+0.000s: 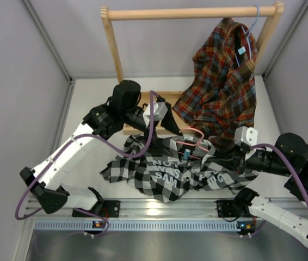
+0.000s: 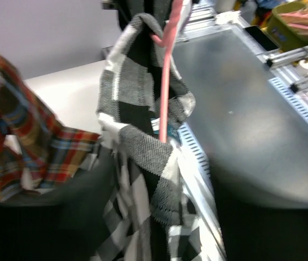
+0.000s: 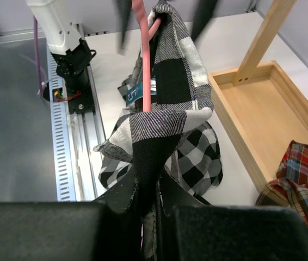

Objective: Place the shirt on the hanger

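Note:
The right gripper rises up and outward next, hooks the pink hanger (image 1: pixel 197 132) on the rack's top bar (image 1: pixel 211 12), bare beside the blue hanger, and releases.
The black-and-white checked shirt (image 1: pixel 165 171) lies bunched on the table's near middle, white lettering up. The pink hanger (image 1: pixel 197 132) rises out of its upper edge. In the right wrist view, my right gripper (image 3: pixel 149 190) is shut on a fold of the shirt (image 3: pixel 176 76), with the hanger's wire (image 3: pixel 143 70) running up just beyond. From the right, that gripper (image 1: pixel 215 157) reaches the shirt's right side. My left gripper (image 1: pixel 164 129) hangs over the shirt's top edge. Its jaws (image 2: pixel 159 228) stand apart, with shirt fabric (image 2: pixel 137 92) and the hanger (image 2: pixel 166 81) loose between and beyond them.
A wooden rack (image 1: pixel 189 13) stands at the back, its tray base (image 3: pixel 268 114) just behind the shirt. A red plaid shirt (image 1: pixel 225 81) hangs from it on a light blue hanger (image 1: pixel 252 27), its hem near the pink hanger. A metal rail (image 1: pixel 159 209) runs along the near edge.

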### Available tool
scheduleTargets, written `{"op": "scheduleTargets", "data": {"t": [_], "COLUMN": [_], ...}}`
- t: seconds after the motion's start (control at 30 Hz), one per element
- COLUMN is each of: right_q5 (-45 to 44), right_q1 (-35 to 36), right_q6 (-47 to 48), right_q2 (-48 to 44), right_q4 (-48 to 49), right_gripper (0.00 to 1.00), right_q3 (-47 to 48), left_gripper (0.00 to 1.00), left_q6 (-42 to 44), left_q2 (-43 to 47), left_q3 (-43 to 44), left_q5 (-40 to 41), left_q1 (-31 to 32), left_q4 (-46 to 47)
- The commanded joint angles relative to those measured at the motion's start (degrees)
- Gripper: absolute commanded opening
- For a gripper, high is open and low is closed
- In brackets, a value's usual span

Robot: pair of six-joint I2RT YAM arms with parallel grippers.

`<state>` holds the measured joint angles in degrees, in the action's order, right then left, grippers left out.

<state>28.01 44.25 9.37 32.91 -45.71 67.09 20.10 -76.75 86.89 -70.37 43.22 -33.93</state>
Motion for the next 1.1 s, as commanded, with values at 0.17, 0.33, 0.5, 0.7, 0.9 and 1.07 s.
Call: {"op": "scheduleTargets", "data": {"t": [0.17, 0.33, 0.5, 0.7, 0.9, 1.07], "right_q5": [-6.2, -18.7, -27.4, -34.9, -47.5, -55.2], "right_q1": [0.7, 0.7, 0.7, 0.7, 0.7, 0.7], "right_q6": [-1.8, -6.4, -13.0, -16.5, -15.2, -12.7], "right_q2": [-2.7, -2.8, -0.8, 1.1, 8.0, 18.9], "right_q4": [6.5, 8.4, 8.7, 8.5, 9.3, 9.6], "right_gripper": [0.0, 0.0, 0.0, 0.0, 0.0, 0.0], "right_q3": [0.5, 0.6, 3.1, 8.6, 17.1, 28.6], "left_gripper": [0.98, 0.98, 0.98, 0.98, 0.98, 0.98], "left_q6": [-10.7, -19.2, -26.1, -30.6, -35.6, -36.9], "left_q2": [4.8, 13.0, 22.6, 27.4, 30.2, 29.1], "left_q3": [3.9, -6.1, -17.8, -19.3, -19.7, -14.7], "left_q5": [17.4, 41.6, 56.3, 71.6, 90.0, 100.2], "left_q1": [-0.1, -0.1, -0.1, -0.1, -0.1, -0.1], "left_q4": [12.0, 29.3, 41.9, 39.3, 28.9, 17.9]}}
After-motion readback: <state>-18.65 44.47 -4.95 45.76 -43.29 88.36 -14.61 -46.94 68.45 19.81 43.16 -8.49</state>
